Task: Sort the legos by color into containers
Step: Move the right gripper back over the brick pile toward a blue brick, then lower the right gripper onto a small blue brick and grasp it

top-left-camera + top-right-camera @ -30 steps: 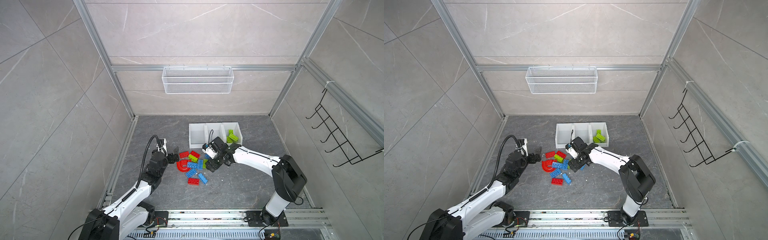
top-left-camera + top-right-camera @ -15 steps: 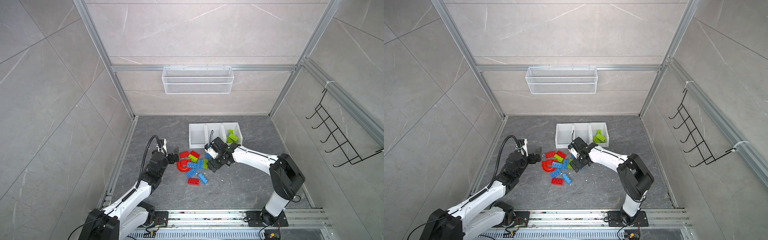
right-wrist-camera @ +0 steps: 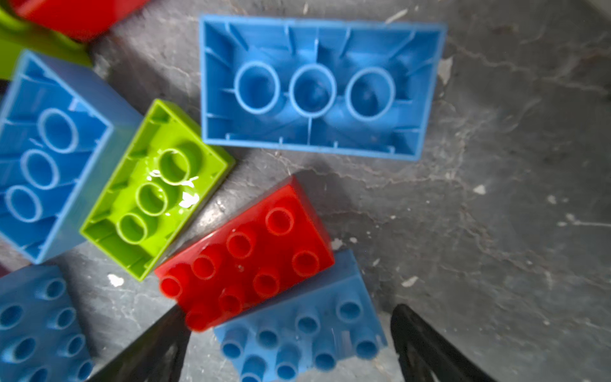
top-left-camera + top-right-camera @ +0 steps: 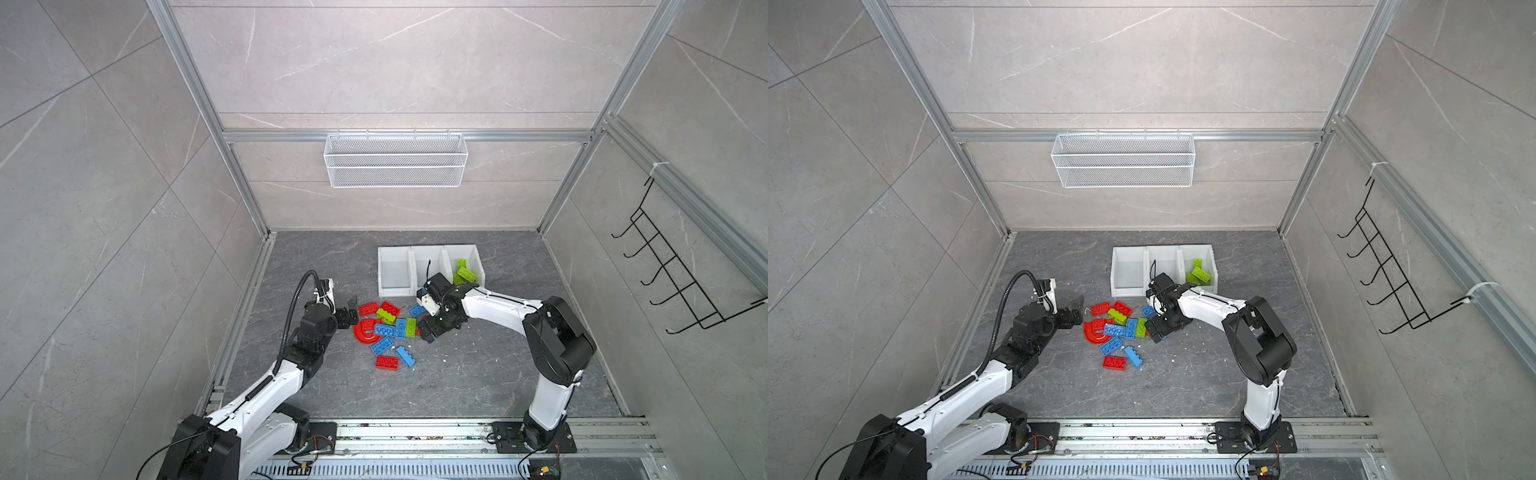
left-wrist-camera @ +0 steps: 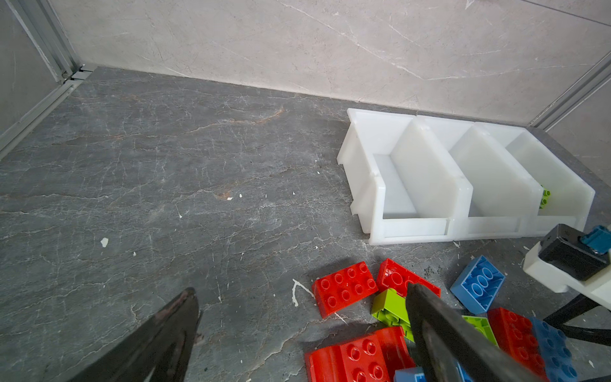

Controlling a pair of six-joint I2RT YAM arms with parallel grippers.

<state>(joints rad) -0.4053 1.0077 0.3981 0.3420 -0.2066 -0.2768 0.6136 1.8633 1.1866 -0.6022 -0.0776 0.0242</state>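
Observation:
The robot's right gripper will next sweep sideways with the studded blue brick (image 3: 307,334) toward the side of the hook rack and close across the blue brick, because a red brick leans on it.
The legos (image 4: 390,328) lie in a loose red, blue and lime pile on the grey floor, with a red arch (image 4: 365,332) at its left. Behind them stand the containers (image 4: 428,249), three joined white bins, and the right bin holds green bricks (image 4: 465,272). My left gripper (image 4: 352,312) hangs open at the pile's left edge with nothing between its fingers, near a red brick (image 5: 344,287). My right gripper (image 3: 289,314) is open over the pile's right edge. A studded blue brick (image 3: 307,334) lies between its fingers, with a red brick (image 3: 248,254) leaning on it.
A white wire basket (image 4: 395,166) hangs on the back wall and a black hook rack (image 4: 681,282) on the right wall. An upturned blue brick (image 3: 317,86) and an upturned green one (image 3: 155,188) lie just beyond the right gripper. Small white chips dot the floor.
The right gripper's jaws have spread wider and it has shifted slightly over the pile's right edge. The left arm has not moved.

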